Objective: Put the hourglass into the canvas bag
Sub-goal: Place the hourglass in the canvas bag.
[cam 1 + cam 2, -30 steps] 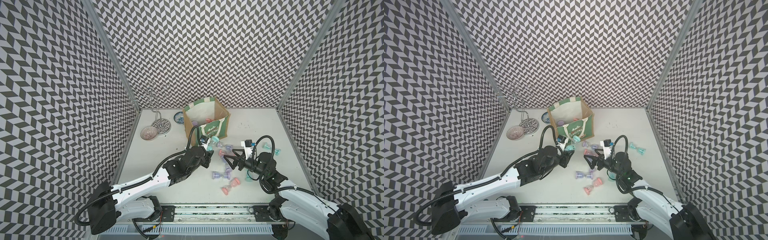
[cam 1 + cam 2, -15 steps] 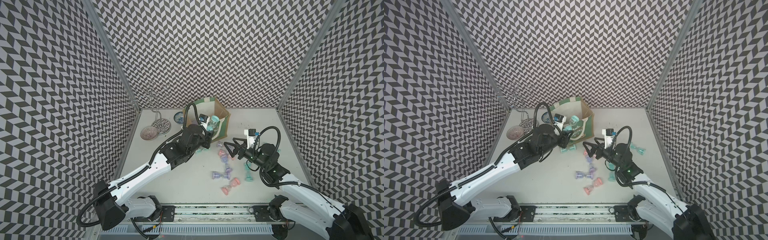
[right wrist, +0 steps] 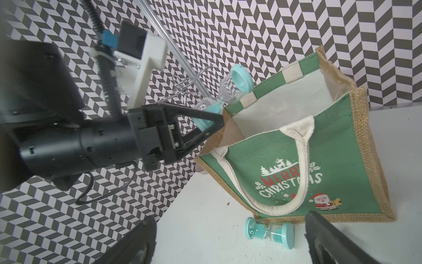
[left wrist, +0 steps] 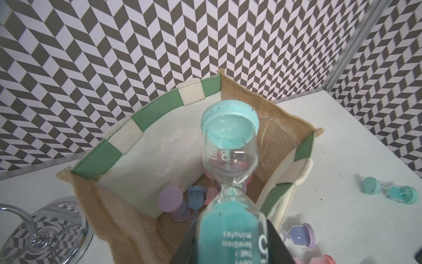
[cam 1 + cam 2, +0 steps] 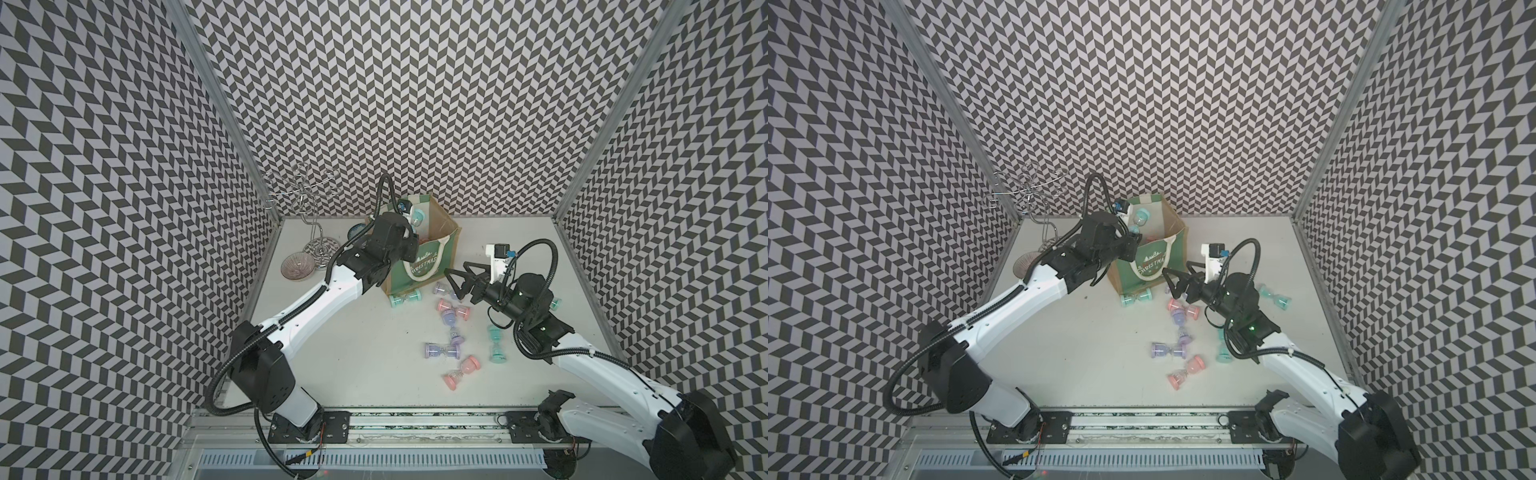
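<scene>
The teal hourglass still hangs above the canvas bag's rim. I need to lower my left gripper through the canvas bag's opening toward the bag's pale back side and let go of the hourglass.
The canvas bag stands open at the back of the table, its green "Merry Christmas" panel facing front. My left gripper is shut on a teal hourglass, held tilted above the bag's mouth. Several small hourglasses lie on the bag's floor, under the striped rim. My right gripper hovers open to the right of the bag's front. Nothing is between its fingers.
Several loose hourglasses lie on the table: a teal one at the bag's base, with lilac, pink and teal ones further front. A wire stand and glass bowl stand at back left.
My left arm has lifted the teal hourglass from in front of the bag up and back over its opening. My right gripper has risen, still open.
</scene>
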